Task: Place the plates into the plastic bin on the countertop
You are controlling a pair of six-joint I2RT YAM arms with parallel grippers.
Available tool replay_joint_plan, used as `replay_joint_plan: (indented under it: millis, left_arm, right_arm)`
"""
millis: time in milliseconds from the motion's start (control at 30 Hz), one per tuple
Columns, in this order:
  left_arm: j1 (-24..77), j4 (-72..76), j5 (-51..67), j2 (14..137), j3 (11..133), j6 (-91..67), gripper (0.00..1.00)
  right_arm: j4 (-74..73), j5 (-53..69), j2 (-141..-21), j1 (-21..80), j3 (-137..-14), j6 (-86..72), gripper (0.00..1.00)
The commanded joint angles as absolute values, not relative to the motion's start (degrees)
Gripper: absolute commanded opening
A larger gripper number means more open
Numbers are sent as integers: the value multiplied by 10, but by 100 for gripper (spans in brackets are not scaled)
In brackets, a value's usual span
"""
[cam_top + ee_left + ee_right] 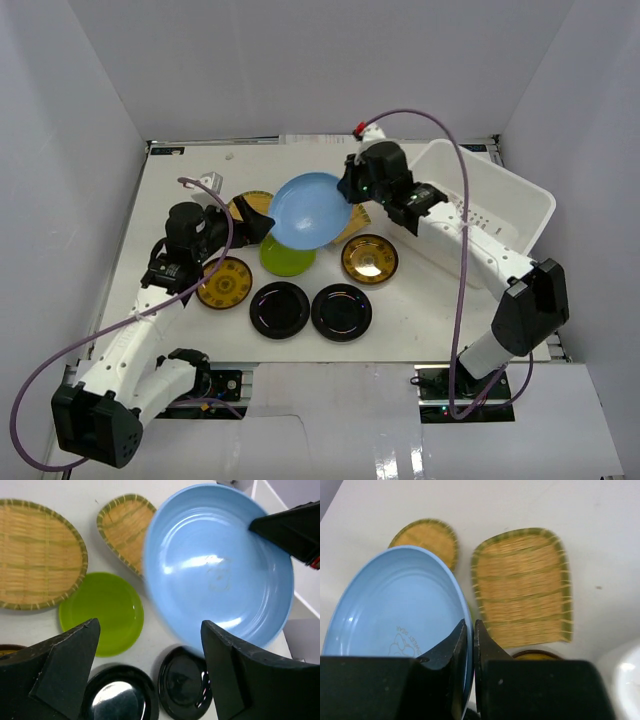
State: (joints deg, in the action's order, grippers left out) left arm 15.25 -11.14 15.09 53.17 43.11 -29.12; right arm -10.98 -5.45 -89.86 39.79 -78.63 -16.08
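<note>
I will next carry the light blue plate with my right gripper toward the empty bottom of the bin, below the gripper and to its right in the top view, then lower the plate and let go of it.
My right gripper [348, 188] is shut on the rim of the light blue plate [310, 210] and holds it tilted above the other plates; the right wrist view shows both fingertips [461, 632] pinching the rim of the plate [395, 610]. My left gripper [255, 222] is open and empty [150, 670], just left of the blue plate [220, 565]. Below lie the lime green plate [285, 260], two black plates [279, 308] [341, 311], two gold plates [224, 282] [369, 258] and two woven plates [37, 555] [125, 527]. The white bin [500, 190] stands at the right.
The countertop [420, 310] is walled by pale grey panels. The right arm's purple cable [455, 170] arcs over the bin. A small grey object [208, 181] sits at the back left. The bin's corner shows in the right wrist view [627, 680].
</note>
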Motion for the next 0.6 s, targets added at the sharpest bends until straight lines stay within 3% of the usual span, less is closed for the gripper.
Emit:
replay_joint_plan:
  millis: [0, 300, 567]
  left_arm:
    - [155, -112, 109, 541, 474, -291, 93]
    - [144, -144, 62, 623, 512, -325, 91]
    - [113, -163, 18, 644, 516, -336, 91]
  right_arm:
    - [-92, -72, -839, 278, -819, -178, 8]
    - [-75, -232, -771, 49, -731, -195, 8]
    - [-38, -263, -814, -19, -642, -214, 8]
